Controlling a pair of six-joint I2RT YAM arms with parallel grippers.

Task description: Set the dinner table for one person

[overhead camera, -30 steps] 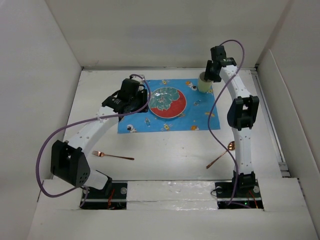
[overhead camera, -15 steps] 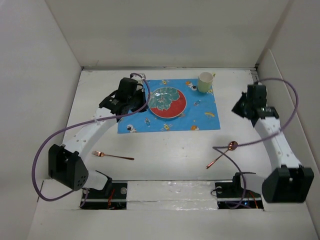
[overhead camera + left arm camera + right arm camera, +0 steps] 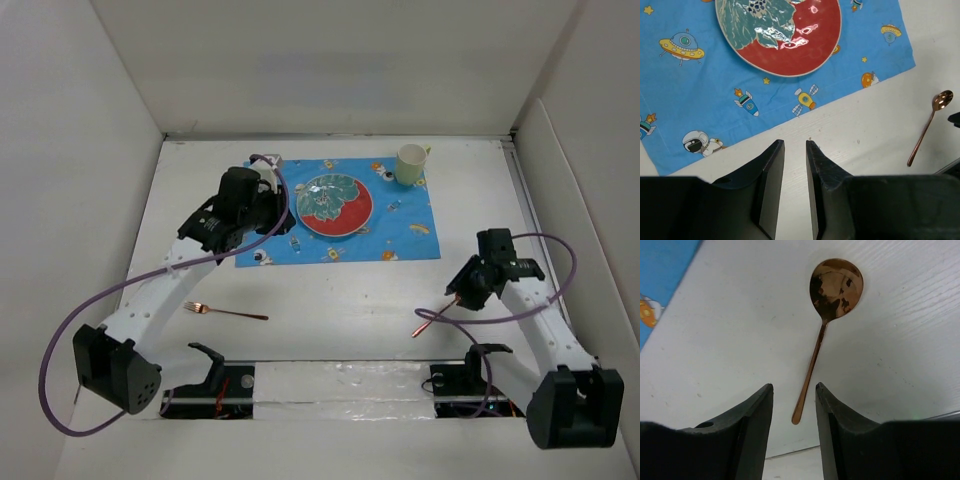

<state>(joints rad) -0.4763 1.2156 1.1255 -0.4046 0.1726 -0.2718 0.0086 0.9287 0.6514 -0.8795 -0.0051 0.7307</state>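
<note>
My right gripper comes down onto the middle of the spoon's handle (image 3: pixel 441 313) (image 3: pixel 811 369) next and closes its fingers there, since the handle lies below the open fingers.
The white dinner table (image 3: pixel 340 290) carries a blue placemat (image 3: pixel 400 228) with a red and green plate (image 3: pixel 336 204) and a pale cup (image 3: pixel 410 164) at its far right corner. A copper fork (image 3: pixel 225 311) lies near left, a copper spoon (image 3: pixel 428 322) near right. My right gripper (image 3: pixel 462 292) hovers open over the spoon (image 3: pixel 822 330); the handle's end shows between the fingertips (image 3: pixel 794 386), untouched. My left gripper (image 3: pixel 268 208) hangs by the placemat's left side, its jaws a narrow gap apart with nothing between them (image 3: pixel 795 142), above bare table (image 3: pixel 865 130) near the plate (image 3: pixel 790 35).
White walls (image 3: pixel 110 110) enclose the table on the left, back and right. A raised ledge (image 3: pixel 340 380) with both arm bases runs along the near edge. Purple cables (image 3: pixel 60 350) loop off both arms. The placemat's front edge (image 3: pixel 705 100) lies just ahead of my left fingers.
My right arm left the cup standing on the placemat and swung back and down to the spoon. My left arm drew slightly left and nearer, away from the plate.
</note>
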